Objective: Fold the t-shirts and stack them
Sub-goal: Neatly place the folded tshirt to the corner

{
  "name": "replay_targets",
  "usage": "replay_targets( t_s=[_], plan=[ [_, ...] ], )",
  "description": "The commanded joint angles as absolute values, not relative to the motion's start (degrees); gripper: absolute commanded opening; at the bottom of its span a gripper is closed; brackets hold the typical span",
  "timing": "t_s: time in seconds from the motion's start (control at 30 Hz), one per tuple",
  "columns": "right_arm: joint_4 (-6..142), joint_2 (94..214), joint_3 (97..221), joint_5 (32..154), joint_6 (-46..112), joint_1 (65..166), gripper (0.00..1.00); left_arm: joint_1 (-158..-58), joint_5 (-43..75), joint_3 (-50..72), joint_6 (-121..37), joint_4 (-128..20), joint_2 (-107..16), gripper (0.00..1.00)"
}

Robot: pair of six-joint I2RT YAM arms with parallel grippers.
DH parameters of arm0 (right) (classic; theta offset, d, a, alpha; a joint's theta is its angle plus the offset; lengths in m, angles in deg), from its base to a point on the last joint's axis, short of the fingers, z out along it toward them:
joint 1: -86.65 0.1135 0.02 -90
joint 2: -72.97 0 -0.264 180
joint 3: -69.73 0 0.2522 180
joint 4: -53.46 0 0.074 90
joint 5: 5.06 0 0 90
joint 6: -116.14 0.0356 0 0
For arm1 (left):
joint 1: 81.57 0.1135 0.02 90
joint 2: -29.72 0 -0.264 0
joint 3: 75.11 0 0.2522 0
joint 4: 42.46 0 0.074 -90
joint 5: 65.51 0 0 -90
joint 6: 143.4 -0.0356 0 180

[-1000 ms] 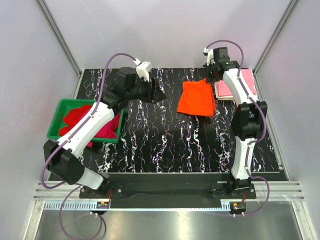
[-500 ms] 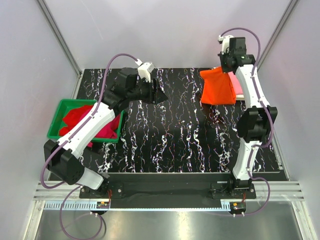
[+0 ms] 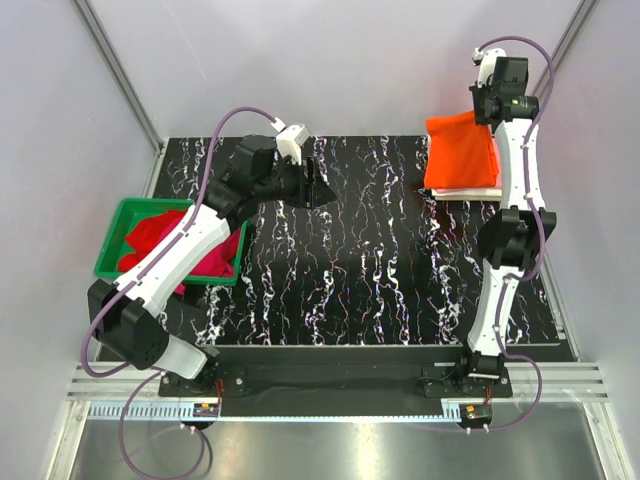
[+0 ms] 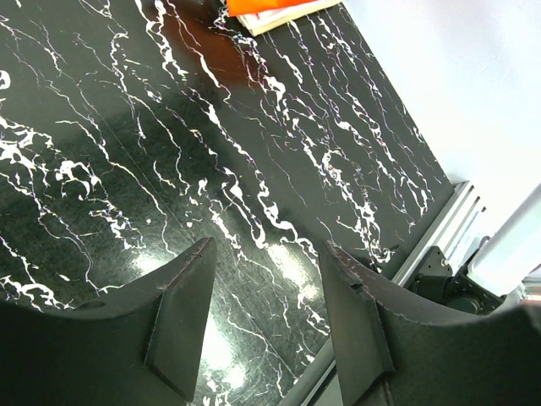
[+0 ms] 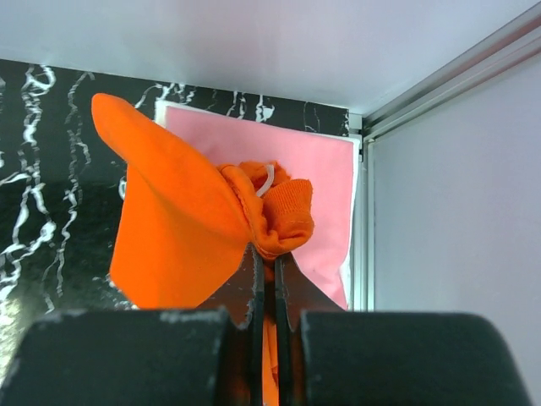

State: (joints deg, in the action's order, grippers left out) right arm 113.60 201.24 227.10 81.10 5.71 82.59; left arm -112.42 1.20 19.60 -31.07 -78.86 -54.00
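Note:
The pink t-shirt's far corner [image 5: 333, 158] by the metal post is still uncovered, so the robot's right gripper needs to come down onto that corner next and release the bunched edge of the orange t-shirt.
My right gripper [image 3: 490, 112] is shut on the folded bright orange t-shirt [image 3: 460, 152] and holds it over the stack at the far right corner. In the right wrist view the orange shirt [image 5: 182, 220] is pinched at its collar between my fingers [image 5: 269, 262], above the folded pink t-shirt [image 5: 325, 182]. A cream-white shirt edge [image 3: 468, 192] shows under the stack. My left gripper [image 3: 318, 190] is open and empty above the table's middle back [image 4: 262, 279]. Red and crimson shirts [image 3: 150, 235] lie in the green bin [image 3: 120, 210].
The green bin sits at the left table edge. Metal frame posts and white walls close in the back corners, near my right gripper. The stack's edge shows at the top of the left wrist view [image 4: 270, 10].
My right gripper has carried the orange shirt from the table's middle back to the right, over the pink shirt stack. The left arm has barely moved.

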Motion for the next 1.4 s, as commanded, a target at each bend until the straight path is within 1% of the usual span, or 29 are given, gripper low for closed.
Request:
replay_targets(
  t_s=[0.0, 0.17, 0.27, 0.53, 0.7, 0.87, 1.3, 1.33, 1.37],
  plan=[
    [113.46, 204.80, 233.07, 80.98, 3.55, 81.99, 0.00, -112.68, -0.65, 19.78, -31.07, -76.70, -54.03, 0.57],
    [112.93, 211.64, 241.67, 80.98, 1.62, 80.76, 0.00, -112.77, -1.87, 20.39, -30.90, -77.23, -55.79, 0.57],
    [110.13, 214.82, 243.89, 79.75, -0.74, 80.41, 0.00, -112.77, -2.06, 20.48, -30.98, -77.32, -56.58, 0.57],
    [102.13, 218.61, 243.45, 79.40, -4.45, 79.09, 0.00, -112.77, -1.09, 21.09, -31.60, -78.37, -58.87, 0.57],
    [100.01, 220.89, 243.98, 78.43, -4.80, 78.21, 0.00, -112.68, -2.06, 21.36, -31.16, -78.37, -61.06, 0.57],
    [97.38, 222.30, 244.07, 82.21, -3.22, 76.89, 0.00, -112.68, -0.82, 21.80, -31.77, -78.98, -61.94, 0.57],
    [95.18, 225.29, 245.56, 84.23, -3.57, 76.63, 0.00, -112.77, -2.14, 21.97, -31.16, -79.16, -62.56, 0.58],
    [94.04, 225.46, 245.47, 84.15, -3.66, 76.63, 0.02, -112.77, -2.49, 22.15, -31.07, -79.16, -62.65, 0.58],
    [93.08, 225.73, 244.86, 83.54, -3.57, 76.63, 0.07, -112.85, -2.76, 22.06, -30.90, -79.16, -62.56, 0.58]
  ],
)
